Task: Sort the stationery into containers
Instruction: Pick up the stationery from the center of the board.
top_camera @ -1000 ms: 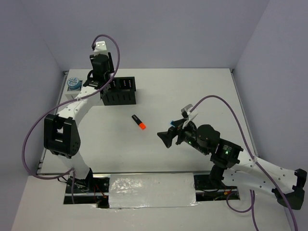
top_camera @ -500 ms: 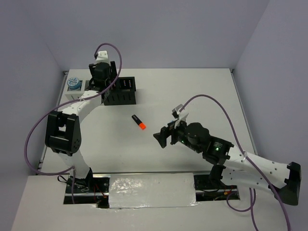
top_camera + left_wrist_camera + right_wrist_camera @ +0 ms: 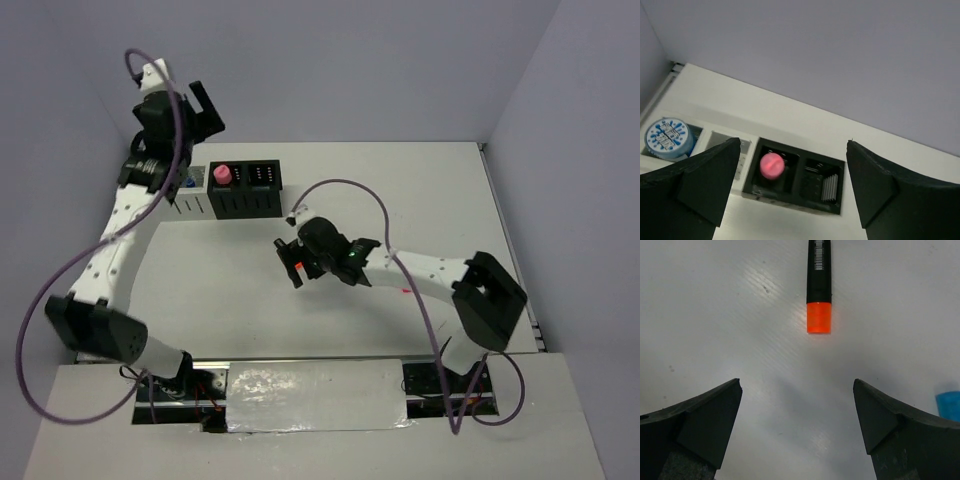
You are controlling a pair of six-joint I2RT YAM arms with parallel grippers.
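Note:
The right gripper moves down next until its open fingers straddle the orange cap [image 3: 299, 266] [image 3: 819, 318], since that cap lies below it, beyond the ends of the fingers.
An orange-capped black highlighter [image 3: 818, 285] lies on the table, cap end toward my right gripper [image 3: 796, 382]. That gripper is open and empty, hovering just short of the cap. From the top camera the right gripper [image 3: 290, 264] covers most of the highlighter [image 3: 299, 267]. My left gripper [image 3: 200, 108] is raised high over the containers, open and empty [image 3: 792, 145]. Below it sit two black boxes: one [image 3: 756, 177] holds a pink-capped item [image 3: 772, 165], and the other [image 3: 812, 187] shows nothing I can make out. A round blue piece [image 3: 668, 138] lies in a white box [image 3: 695, 131].
A second white box [image 3: 742, 148] stands between the blue piece's box and the black pair. Something light blue [image 3: 949, 405] shows at the right edge of the right wrist view. The walls stand close behind the containers [image 3: 245, 190].
The left gripper opened and rose away from the black boxes; a pink-capped item now shows in one. The right arm swung left and came down over the orange highlighter.

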